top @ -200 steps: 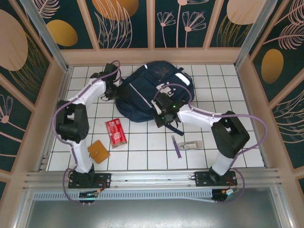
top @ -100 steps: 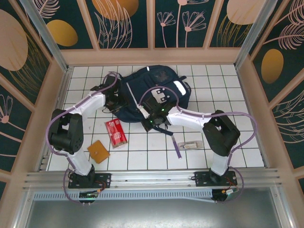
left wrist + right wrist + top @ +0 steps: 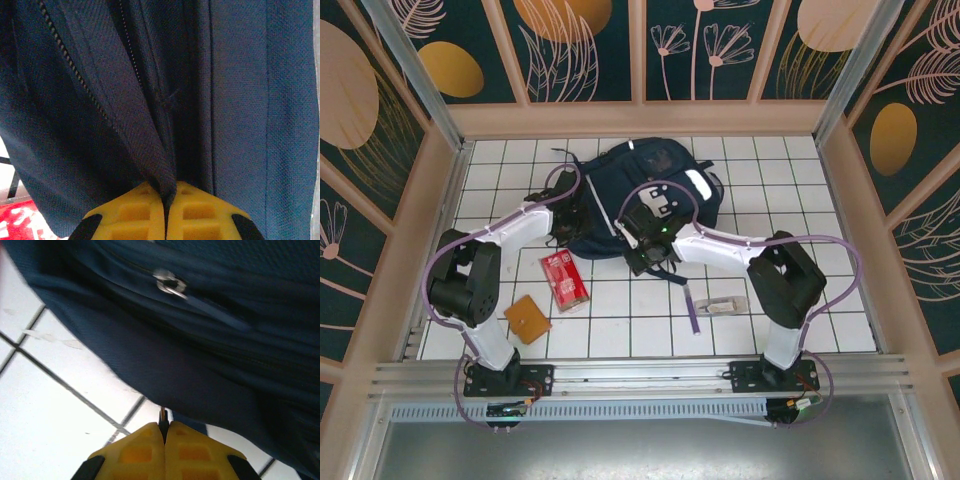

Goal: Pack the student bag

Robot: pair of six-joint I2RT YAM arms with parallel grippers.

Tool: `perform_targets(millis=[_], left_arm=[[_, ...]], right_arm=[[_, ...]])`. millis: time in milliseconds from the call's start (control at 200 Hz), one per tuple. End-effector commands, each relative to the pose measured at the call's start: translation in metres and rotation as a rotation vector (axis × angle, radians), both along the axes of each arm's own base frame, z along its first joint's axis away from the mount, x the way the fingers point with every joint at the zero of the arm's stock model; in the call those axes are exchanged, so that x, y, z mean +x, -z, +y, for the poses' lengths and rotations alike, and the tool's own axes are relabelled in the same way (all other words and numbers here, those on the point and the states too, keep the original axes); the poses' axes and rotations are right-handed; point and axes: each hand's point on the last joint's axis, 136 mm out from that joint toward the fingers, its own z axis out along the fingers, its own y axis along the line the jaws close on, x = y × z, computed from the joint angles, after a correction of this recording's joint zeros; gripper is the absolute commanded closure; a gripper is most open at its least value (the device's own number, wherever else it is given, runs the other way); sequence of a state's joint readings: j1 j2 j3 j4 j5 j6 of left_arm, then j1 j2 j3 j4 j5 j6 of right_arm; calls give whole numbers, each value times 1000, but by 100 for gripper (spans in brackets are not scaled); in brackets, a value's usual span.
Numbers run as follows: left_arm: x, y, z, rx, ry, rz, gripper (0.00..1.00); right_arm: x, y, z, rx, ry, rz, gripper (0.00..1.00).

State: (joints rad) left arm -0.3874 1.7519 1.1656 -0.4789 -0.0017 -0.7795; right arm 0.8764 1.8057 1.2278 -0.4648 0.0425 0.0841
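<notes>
My right gripper moves along the bag's near edge next, away from my left gripper, and then lets go of the tab.
The student bag (image 3: 655, 185), a navy backpack with pale stripes, lies at the back middle of the tiled table. My left gripper (image 3: 572, 216) is at the bag's left side. In the left wrist view the left gripper (image 3: 166, 194) is shut, and its yellow fingers (image 3: 137, 212) pinch a fold of navy fabric (image 3: 150, 145) beside a zipper line. My right gripper (image 3: 643, 250) is at the bag's near edge. In the right wrist view the right gripper (image 3: 163, 425) is shut on a thin dark tab under the bag (image 3: 210, 355). A metal zipper slider (image 3: 169, 282) shows higher up.
A red packet (image 3: 564, 278) and a brown square wallet (image 3: 527, 318) lie on the tiles front left. A purple pen (image 3: 692, 310) and a small pale item (image 3: 725, 304) lie front right. The bag's dark strap (image 3: 672, 270) trails toward the pen.
The left gripper has shut on the bag's fabric. The right arm swung left and the bag slid left with it, then the arm started back to the right.
</notes>
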Motion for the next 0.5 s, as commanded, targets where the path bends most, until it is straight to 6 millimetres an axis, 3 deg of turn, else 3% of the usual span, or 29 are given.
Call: perform_targets(millis=[0,120,250,460,495], left_arm=[[4,-15,0,23,66,-20,100],[1,-14,-7,0,107,7,100],[-3,-14,-9,0,144,18,100],[-16,-15,-38,-100,249,-10,100],[-16,-28,-40,-102,266,-55,100]], right_arm=[[8,18,-62,-182,144,-1,100],[14,25,-100,-193,291,30,100],[25,20,-131,-177,420,17,100],[37,-3,-135,-73,483,-21,93],[41,-7,-139,-59,502,-30,93]])
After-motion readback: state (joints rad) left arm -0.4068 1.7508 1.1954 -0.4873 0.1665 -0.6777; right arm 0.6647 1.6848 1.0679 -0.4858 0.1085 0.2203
